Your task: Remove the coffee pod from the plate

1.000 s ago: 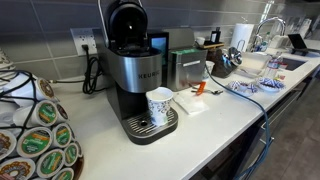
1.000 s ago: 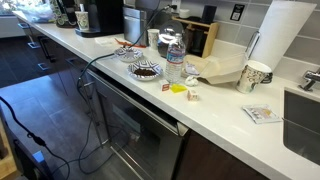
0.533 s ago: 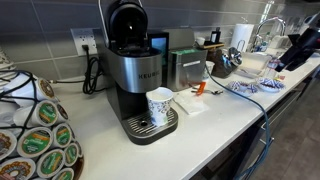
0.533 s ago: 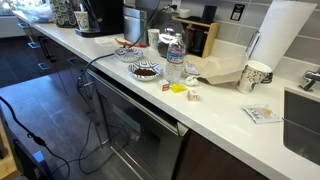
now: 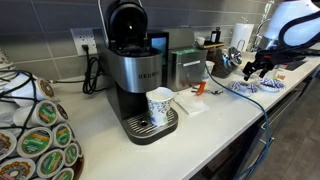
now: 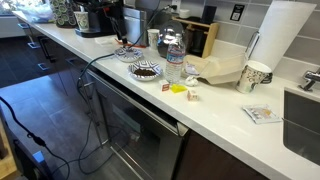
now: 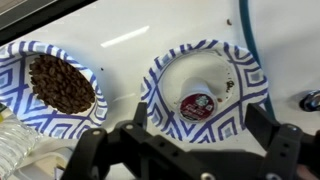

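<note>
Next, my gripper lowers around the sides of the coffee pod (image 7: pixel 197 105) and closes, as the pod sits below, between its open fingers in the wrist view.
In the wrist view the coffee pod (image 7: pixel 197 105), a small white capsule with a dark red lid, sits inside a blue-and-white patterned plate (image 7: pixel 250 85). My gripper (image 7: pixel 199 120) is open and empty. It hangs above this plate with one finger on each side of the pod and touches nothing. In an exterior view the gripper (image 5: pixel 262 67) hovers over the patterned plates (image 5: pixel 244 87) at the far end of the white counter. The pod is too small to make out in both exterior views.
A second patterned plate (image 7: pixel 60 85) heaped with dark coffee beans lies close beside the first. A Keurig machine (image 5: pixel 135 70) with a patterned paper cup (image 5: pixel 159 105), a rack of pods (image 5: pixel 35 135), a water bottle (image 6: pixel 174 60) and a paper towel roll (image 6: pixel 280 40) stand on the counter.
The arm has come into an exterior view from the right and moved left and down, so that the gripper now hangs over the plates. The objects on the counter have not moved.
</note>
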### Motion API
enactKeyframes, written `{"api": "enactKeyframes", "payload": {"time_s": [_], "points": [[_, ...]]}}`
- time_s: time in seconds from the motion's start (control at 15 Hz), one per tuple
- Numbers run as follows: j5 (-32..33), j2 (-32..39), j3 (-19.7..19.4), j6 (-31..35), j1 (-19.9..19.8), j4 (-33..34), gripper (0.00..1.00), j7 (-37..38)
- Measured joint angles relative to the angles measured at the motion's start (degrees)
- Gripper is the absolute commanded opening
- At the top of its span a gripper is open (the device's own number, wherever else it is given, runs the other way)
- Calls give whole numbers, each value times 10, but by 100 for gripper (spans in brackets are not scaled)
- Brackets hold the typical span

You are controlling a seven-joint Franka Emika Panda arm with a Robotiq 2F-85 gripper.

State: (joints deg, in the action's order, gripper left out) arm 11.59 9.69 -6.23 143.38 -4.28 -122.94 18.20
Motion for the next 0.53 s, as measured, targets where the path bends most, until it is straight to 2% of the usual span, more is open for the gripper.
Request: {"api": "enactKeyframes", "payload": {"time_s": [0.2,0.53], "points": [[-3,44,-9,-61,0,56,100,2],[-35,91,-5,-126,0,116,91,-29]]}}
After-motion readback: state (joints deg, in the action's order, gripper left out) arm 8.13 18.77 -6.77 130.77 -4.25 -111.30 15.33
